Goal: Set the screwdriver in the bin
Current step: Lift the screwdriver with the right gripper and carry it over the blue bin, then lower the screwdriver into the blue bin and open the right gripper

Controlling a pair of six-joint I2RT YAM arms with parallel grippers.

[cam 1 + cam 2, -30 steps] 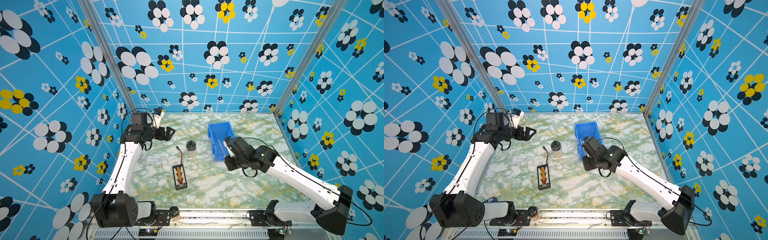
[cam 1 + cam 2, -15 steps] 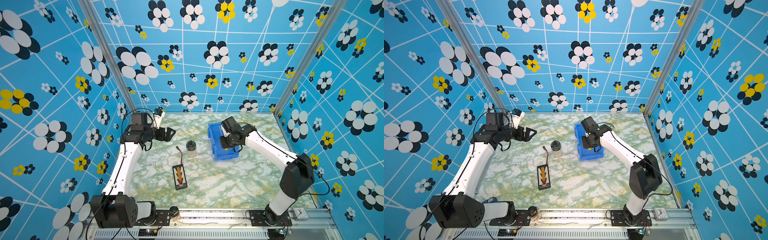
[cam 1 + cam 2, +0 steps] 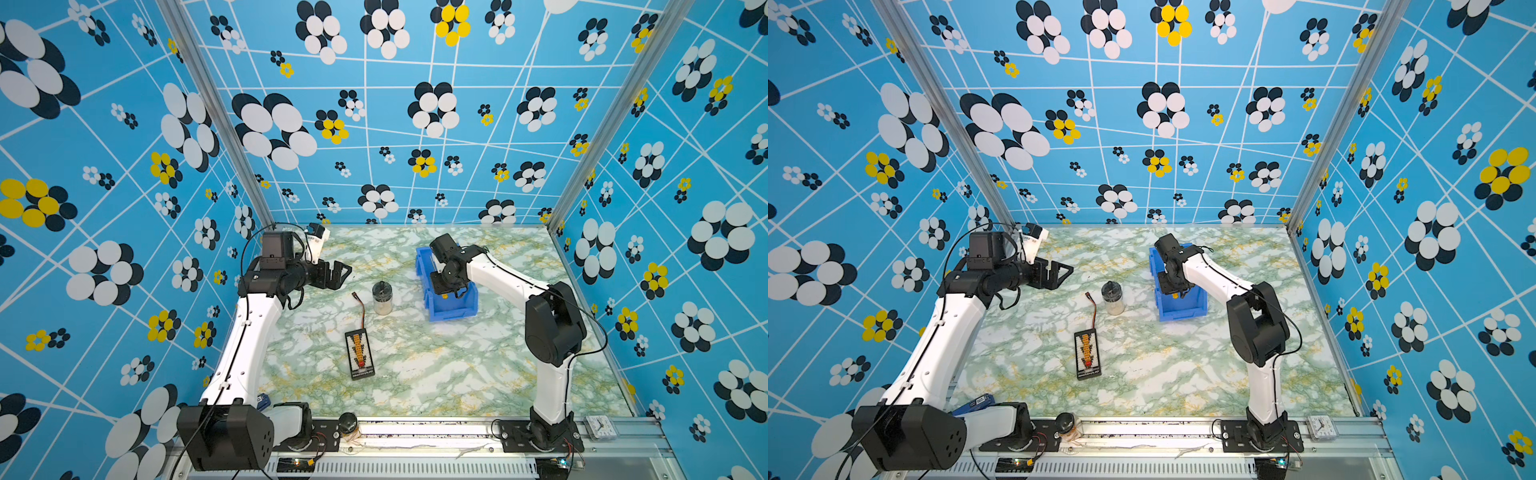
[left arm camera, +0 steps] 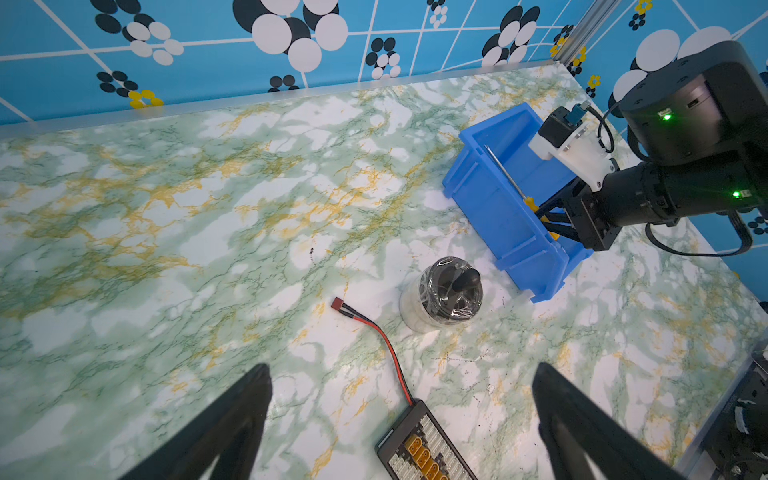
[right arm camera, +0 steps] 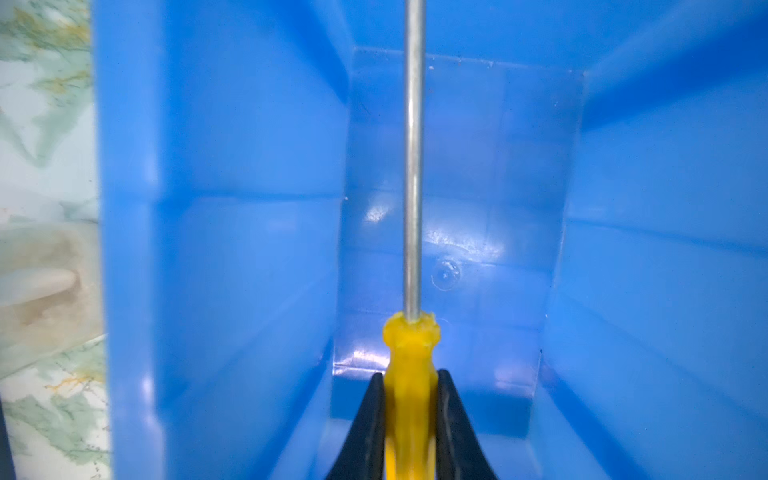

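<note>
The right gripper still holds the screwdriver (image 5: 409, 357) above the bin's bare bottom, so next it brings the screwdriver's yellow handle down toward that bottom and lets go.
The blue bin (image 3: 453, 311) (image 3: 1183, 311) stands at the back right of the marble table. My right gripper (image 5: 409, 376) (image 3: 446, 291) (image 3: 1177, 291) reaches down into it and is shut on the yellow handle of the screwdriver (image 5: 409, 357). The thin metal shaft runs along the inside of the bin (image 5: 249, 208), above its floor. From the left wrist, the screwdriver (image 4: 505, 174) lies slanted within the bin (image 4: 494, 216), with the right gripper (image 4: 548, 224) at its handle end. My left gripper (image 4: 401, 369) (image 3: 343, 272) (image 3: 1065, 272) hovers open and empty at the left.
A glass jar with a black lid (image 3: 382, 297) (image 4: 442, 291) stands just left of the bin. A black circuit board (image 3: 359, 353) (image 4: 428, 451) with a red wire lies in front of the jar. A small clock (image 3: 598, 426) sits on the front rail.
The right arm swung from in front of the bin up over it, and its gripper went down inside with the screwdriver. The left arm shifted slightly toward the front.
</note>
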